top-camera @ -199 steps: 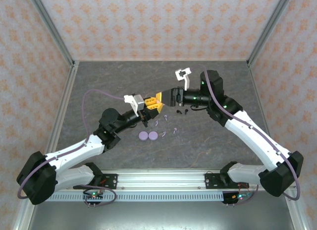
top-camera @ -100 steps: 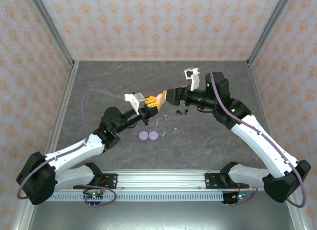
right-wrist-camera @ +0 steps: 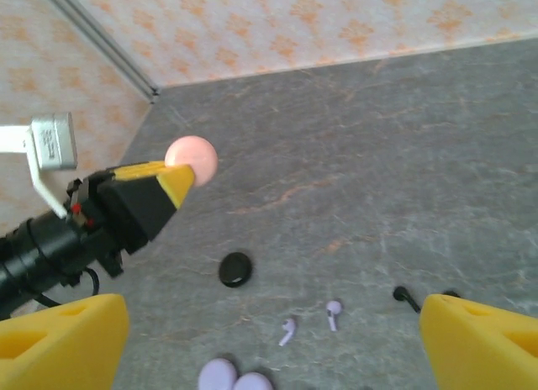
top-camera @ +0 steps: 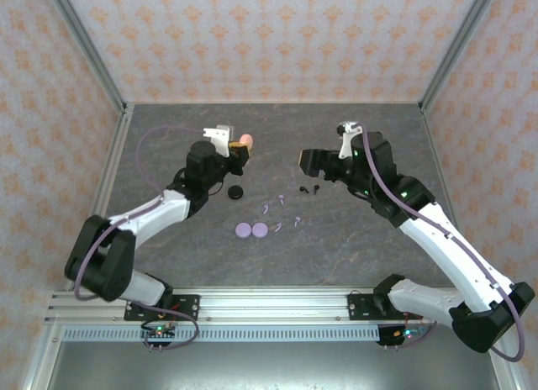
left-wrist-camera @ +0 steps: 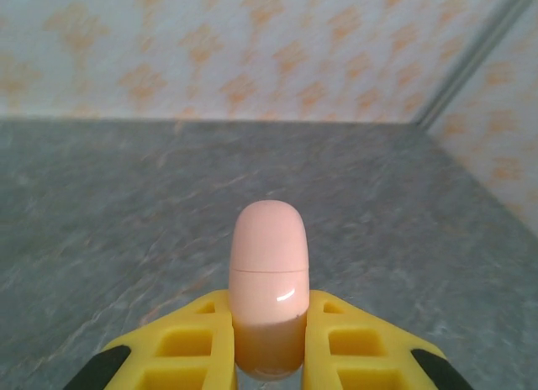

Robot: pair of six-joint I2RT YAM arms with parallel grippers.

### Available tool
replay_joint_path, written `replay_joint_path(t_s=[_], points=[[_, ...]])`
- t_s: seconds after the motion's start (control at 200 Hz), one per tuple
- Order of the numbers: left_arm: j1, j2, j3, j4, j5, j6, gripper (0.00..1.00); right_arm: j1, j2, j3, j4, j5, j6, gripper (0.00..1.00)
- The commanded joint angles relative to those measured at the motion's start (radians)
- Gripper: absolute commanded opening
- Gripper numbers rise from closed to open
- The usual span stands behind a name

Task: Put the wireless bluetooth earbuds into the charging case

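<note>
The pink charging case (top-camera: pixel 246 140) goes down next onto the bare tabletop, free of earbuds; the left gripper tips its fingers downward and releases it there.
A pale pink charging case (left-wrist-camera: pixel 269 264), closed along its seam, stands upright between yellow fingers, my left gripper (left-wrist-camera: pixel 269 310) shut on it. From above, that case (top-camera: pixel 246 140) is lifted at the back left in the left gripper (top-camera: pixel 239 147). My right gripper (top-camera: pixel 307 161) hangs open and holds nothing, its yellow fingers (right-wrist-camera: pixel 59 339) wide apart above the floor. Lilac earbuds (right-wrist-camera: pixel 288 329) (right-wrist-camera: pixel 333 310) and a black earbud (right-wrist-camera: pixel 403 296) lie loose below it. More lilac earbuds (top-camera: pixel 278 228) and black ones (top-camera: pixel 301 188) are scattered mid-table.
A black round puck (top-camera: pixel 236 192) lies just in front of the left gripper. Two lilac discs (top-camera: pixel 252 230) sit side by side near the middle. Patterned walls and metal rails enclose the grey stone-look table (top-camera: pixel 168 255).
The two grippers were together at the centre on the pink case. The right one let go, opened and drew back right; the left arm swung back and left with the case.
</note>
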Motion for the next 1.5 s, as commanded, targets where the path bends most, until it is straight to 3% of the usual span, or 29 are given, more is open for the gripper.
replay_joint_path(t_s=[0.0,0.405,0.566,0.766,0.886,1.231,1.496], points=[[0.022,0.076,0.076,-0.071,-0.015,-0.106,0.0,-0.006,-0.032,-0.023,-0.032,0.078,-0.014,0.91],[0.094,0.466,0.383,-0.234,0.185,-0.248,0.0,-0.01,-0.051,-0.047,-0.039,0.098,-0.053,0.92],[0.106,0.549,0.449,-0.265,0.232,-0.294,0.0,-0.01,-0.052,-0.053,-0.036,0.089,-0.068,0.92],[0.123,0.625,0.464,-0.225,0.285,-0.37,0.07,-0.017,-0.082,-0.09,0.026,0.04,-0.081,0.94],[0.125,0.646,0.471,-0.232,0.282,-0.366,0.13,-0.019,-0.102,-0.111,0.055,0.039,-0.079,1.0],[0.129,0.647,0.471,-0.288,0.256,-0.318,0.43,-0.031,-0.137,-0.166,0.078,0.039,-0.043,0.99],[0.158,0.54,0.414,-0.293,0.244,-0.294,0.6,-0.03,-0.127,-0.215,0.1,0.004,-0.064,0.99]])
